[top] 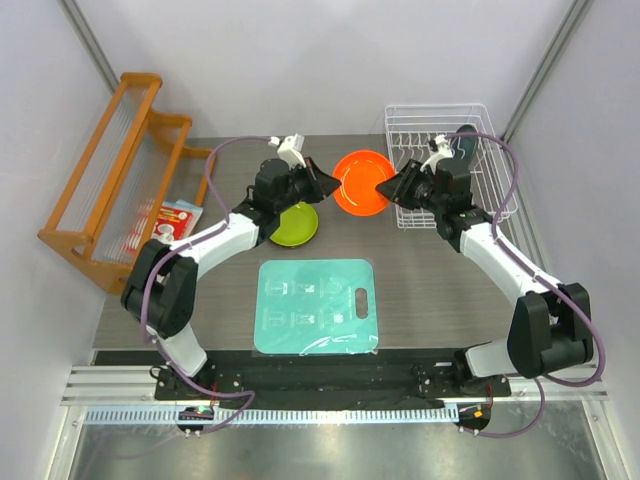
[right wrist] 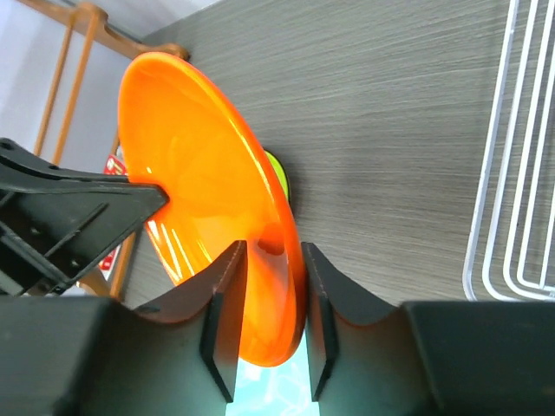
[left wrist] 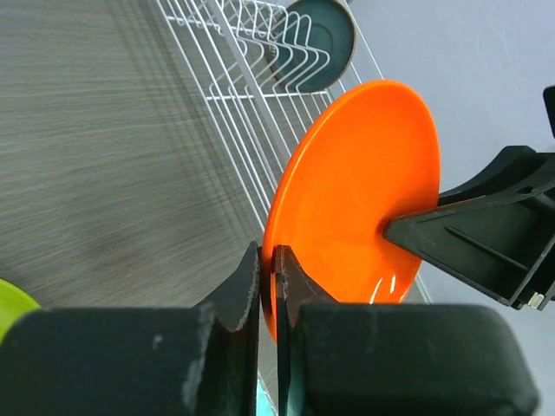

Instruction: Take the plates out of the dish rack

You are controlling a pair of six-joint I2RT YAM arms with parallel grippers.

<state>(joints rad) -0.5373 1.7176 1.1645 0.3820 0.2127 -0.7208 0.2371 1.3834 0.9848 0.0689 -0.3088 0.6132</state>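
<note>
The left gripper lowers toward the left in the top view next and releases the orange plate onto the lime green plate [top: 293, 224], which lies below, on that side.
An orange plate [top: 362, 183] is held roughly flat above the table between both arms. My left gripper [left wrist: 267, 256] is shut on its rim, at the plate's left side [top: 335, 181]. My right gripper [right wrist: 273, 251] straddles the opposite rim [top: 385, 187], and its jaws stand apart with a gap on one side of the orange plate [right wrist: 199, 165]. A lime green plate [top: 293, 224] lies flat on the table under the left arm. A blue-teal plate [top: 463, 143] stands upright in the white wire dish rack [top: 490, 130] at the back right.
A teal rectangular mat [top: 315, 305] lies at the table's middle front. An orange wooden slanted rack [top: 110, 190] stands at the left edge, with a red and white item [top: 178, 218] beside it. Grey walls close in both sides.
</note>
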